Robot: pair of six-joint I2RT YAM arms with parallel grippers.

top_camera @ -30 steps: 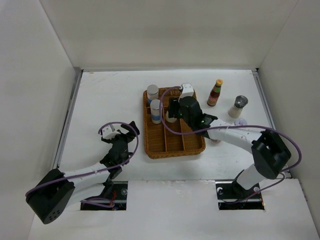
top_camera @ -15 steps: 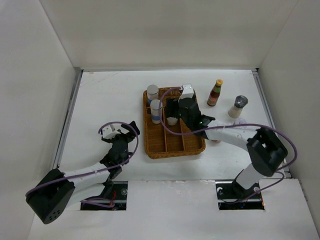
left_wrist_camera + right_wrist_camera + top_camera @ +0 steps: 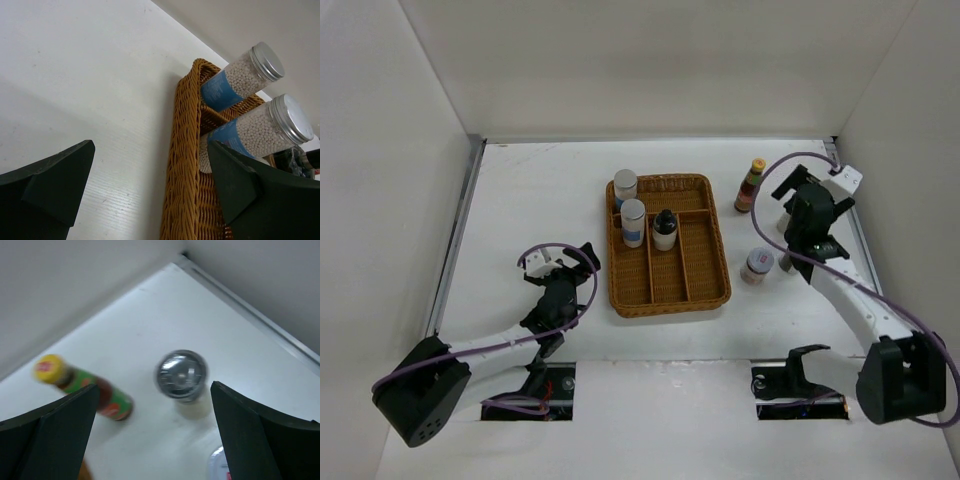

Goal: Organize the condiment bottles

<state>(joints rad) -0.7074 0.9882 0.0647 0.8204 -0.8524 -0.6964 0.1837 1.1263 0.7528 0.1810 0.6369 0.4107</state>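
Observation:
The robot's open right gripper will go down onto the shaker's black lid (image 3: 181, 373) and close, because the shaker stands upright with its lid at the top, still below and further outward than the gripper's fingers.
Two white blue-labelled bottles (image 3: 625, 186) (image 3: 633, 222) stand in the wicker tray (image 3: 716, 292), one in the back compartment and one in the front left compartment. A black-capped bottle (image 3: 665, 229) stands in the middle one. On the table to the right are a slim red yellow-capped bottle (image 3: 751, 185) and a red-white-lidded jar (image 3: 757, 264). My right gripper (image 3: 792, 207) hangs open over a black-lidded shaker (image 3: 181, 375), which stands below and a little further outward than its fingers (image 3: 60, 425) and is untouched. The left gripper (image 3: 565, 262) rests open left of the tray and holds nothing.
In the left wrist view the tray's woven rim (image 3: 182, 150) runs close by the right finger, with both white bottles (image 3: 245, 75) (image 3: 260, 127) behind it. The right wall and table edge (image 3: 850, 200) are close beside my right gripper.
My right gripper let go of the black-capped bottle in the tray, opened, and swung right to above the black-lidded shaker. The left arm stayed still.

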